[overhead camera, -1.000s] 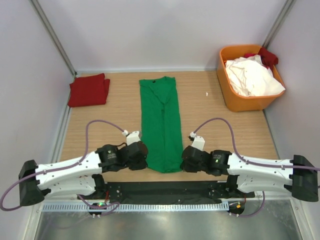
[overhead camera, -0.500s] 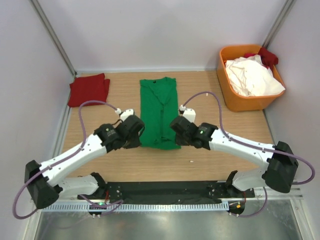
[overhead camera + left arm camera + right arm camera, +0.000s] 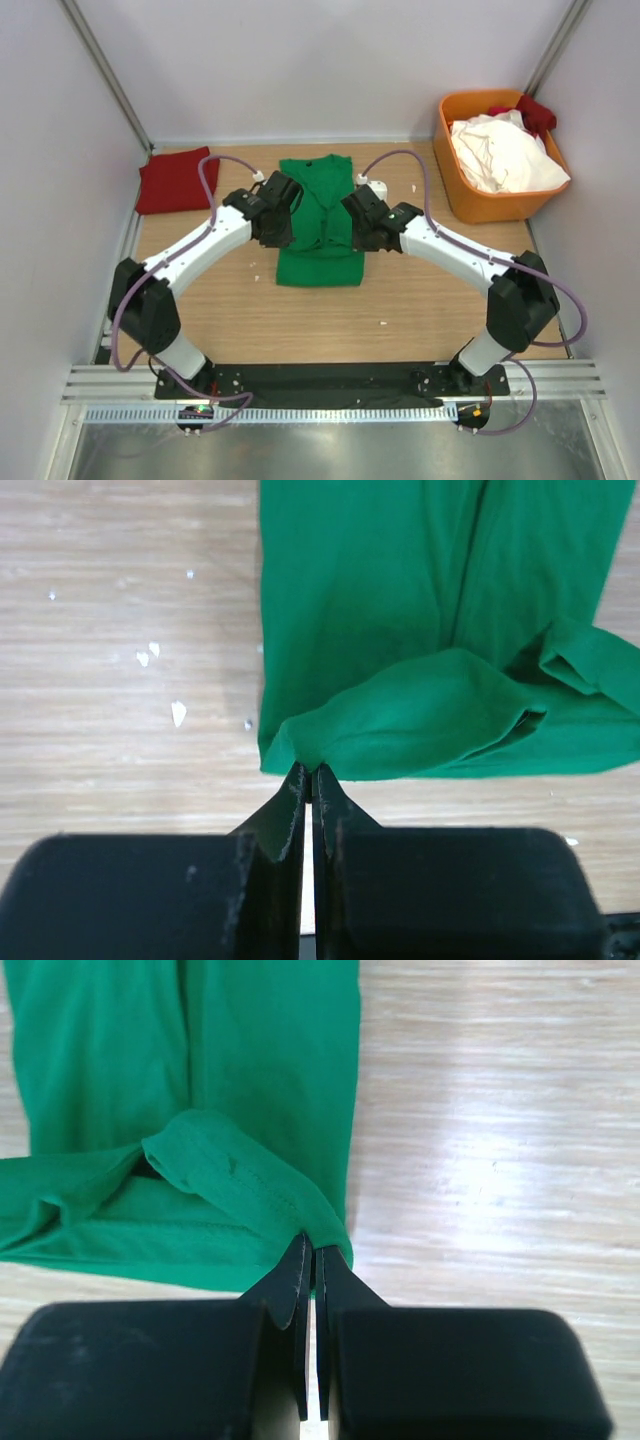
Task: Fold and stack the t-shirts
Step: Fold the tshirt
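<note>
The hem corner in my right gripper moves away from my base along the green t-shirt's side edge toward the t-shirt's far end [image 3: 351, 170] [image 3: 354, 1000] next.
A bright green t-shirt [image 3: 320, 220] lies on the wooden table, its near third being folded back over its middle. My left gripper [image 3: 281, 222] is shut on the shirt's hem corner, seen pinched in the left wrist view [image 3: 311, 770]. My right gripper [image 3: 357, 226] is shut on the other hem corner, seen in the right wrist view [image 3: 314, 1245]. Both hold the hem a little above the lower layer of the green t-shirt [image 3: 400, 610]. A dark red t-shirt [image 3: 177, 180] lies folded at the far left. White and red shirts [image 3: 505, 150] fill the orange bin.
The orange plastic bin [image 3: 462, 195] stands at the far right against the wall. Small white specks [image 3: 178, 712] lie on the wood. White walls close the back and both sides of the table.
Both grippers have carried the green shirt's near hem away from the front edge towards the collar, folding up about a third of the shirt. Both arms are now bent, reaching forward over the middle of the table.
</note>
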### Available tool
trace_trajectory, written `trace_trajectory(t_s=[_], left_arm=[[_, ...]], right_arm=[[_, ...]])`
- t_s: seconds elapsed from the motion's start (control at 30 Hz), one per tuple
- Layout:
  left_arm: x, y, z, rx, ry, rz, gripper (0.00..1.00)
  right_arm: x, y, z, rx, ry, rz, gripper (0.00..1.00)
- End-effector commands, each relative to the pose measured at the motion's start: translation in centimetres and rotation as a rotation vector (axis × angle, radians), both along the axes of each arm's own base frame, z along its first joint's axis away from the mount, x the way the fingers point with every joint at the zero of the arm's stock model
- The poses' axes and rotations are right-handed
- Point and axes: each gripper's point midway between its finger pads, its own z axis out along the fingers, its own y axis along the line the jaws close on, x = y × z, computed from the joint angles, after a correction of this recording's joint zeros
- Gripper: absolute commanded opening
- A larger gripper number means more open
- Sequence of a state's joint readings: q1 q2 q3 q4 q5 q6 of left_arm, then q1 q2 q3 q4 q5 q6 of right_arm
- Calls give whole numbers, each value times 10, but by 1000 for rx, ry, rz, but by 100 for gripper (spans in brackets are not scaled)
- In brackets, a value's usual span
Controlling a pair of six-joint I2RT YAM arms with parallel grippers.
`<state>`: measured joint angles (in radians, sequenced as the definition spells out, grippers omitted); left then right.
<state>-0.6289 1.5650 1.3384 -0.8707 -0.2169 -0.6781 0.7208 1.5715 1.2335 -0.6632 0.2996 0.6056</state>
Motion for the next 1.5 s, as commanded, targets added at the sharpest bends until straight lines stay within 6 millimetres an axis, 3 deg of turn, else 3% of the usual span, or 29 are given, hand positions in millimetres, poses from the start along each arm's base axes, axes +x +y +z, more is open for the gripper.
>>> trace_trajectory(t_s=[0.0, 0.33, 0.37, 0.4, 0.43, 0.47, 0.5, 0.53, 0.57, 0.6, 0.63, 0.7, 0.73, 0.8, 0.83, 0.9, 0.93, 0.97, 1.0, 1.03, 1.07, 1.1, 1.13, 1.17, 1.2, 1.27, 1.3, 1.33, 1.47], left_arm=[[24, -1, 1, -6, 4, -43, 0], [72, 4, -15, 3, 52, -25, 0], [81, 2, -10, -1, 38, -28, 0], [87, 6, -20, 13, 62, -20, 0], [98, 3, -13, 2, 47, -17, 0], [105, 7, -16, 4, 58, -9, 0], [111, 7, -36, 20, 101, -7, 2], [126, 2, -29, 4, 80, -11, 5], [132, 4, -33, -6, 103, -18, 13], [130, 8, -64, 30, 202, -12, 34], [146, 3, -47, 6, 171, -14, 42], [147, 10, -49, 22, 228, 0, 60], [159, 9, -37, 16, 190, 5, 64], [164, 16, -20, 46, 139, 21, 71], [163, 19, -2, 40, 97, 27, 72], [158, 28, 13, 52, 56, 47, 73], [150, 32, 5, 65, 75, 52, 73], [143, 35, 24, 48, 34, 58, 73], [136, 37, 25, 43, 33, 64, 73], [119, 41, 6, 46, 87, 66, 73], [119, 38, 7, 13, 57, 68, 73], [110, 37, 17, -19, 30, 68, 72], [88, 35, -4, -53, 96, 65, 71], [90, 29, -5, -97, 64, 64, 70], [69, 33, -17, -112, 88, 66, 69], [55, 19, -24, -224, 104, 57, 67], [58, 14, -23, -265, 68, 57, 66], [45, 13, -33, -292, 86, 53, 66], [33, 13, -48, -338, 65, 70, 68]], right_arm=[[24, 9, 17, 21, -43, 42, 1], [64, 21, 4, 40, -22, 83, 1], [71, 19, 0, 36, -16, 76, 1], [78, 21, 4, 46, -25, 75, 1], [84, 21, -9, 28, -4, 79, 1], [97, 18, -3, 33, -21, 63, 1], [106, 15, -5, 19, -27, 47, 1], [114, 12, -8, 2, -26, 36, 4], [125, 0, -29, -41, 15, 1, 11], [137, -2, -21, -51, 19, -11, 36], [145, -6, -22, -60, 26, -11, 48], [162, -13, -19, -74, 25, -24, 75], [167, -16, -15, -78, 14, -31, 79], [172, -24, 4, -74, -24, -39, 83], [171, -28, 10, -74, -36, -45, 84], [163, -32, 27, -54, -70, -46, 84], [158, -32, 30, -40, -76, -42, 85], [146, -31, 18, -16, -43, -29, 84], [137, -30, 32, 20, -64, -23, 84], [128, -27, 30, 52, -51, -14, 84], [119, -24, 30, 92, -42, -4, 85], [99, -14, 9, 165, 20, 26, 85], [85, -5, 18, 244, 23, 52, 84], [65, 5, -1, 320, 78, 94, 85], [54, 9, -7, 362, 97, 104, 84], [43, 16, 0, 455, 78, 99, 84], [27, 11, -19, 460, 118, 85, 84], [22, 13, -12, 493, 102, 86, 84], [1, 6, -38, 526, 118, 48, 83]])
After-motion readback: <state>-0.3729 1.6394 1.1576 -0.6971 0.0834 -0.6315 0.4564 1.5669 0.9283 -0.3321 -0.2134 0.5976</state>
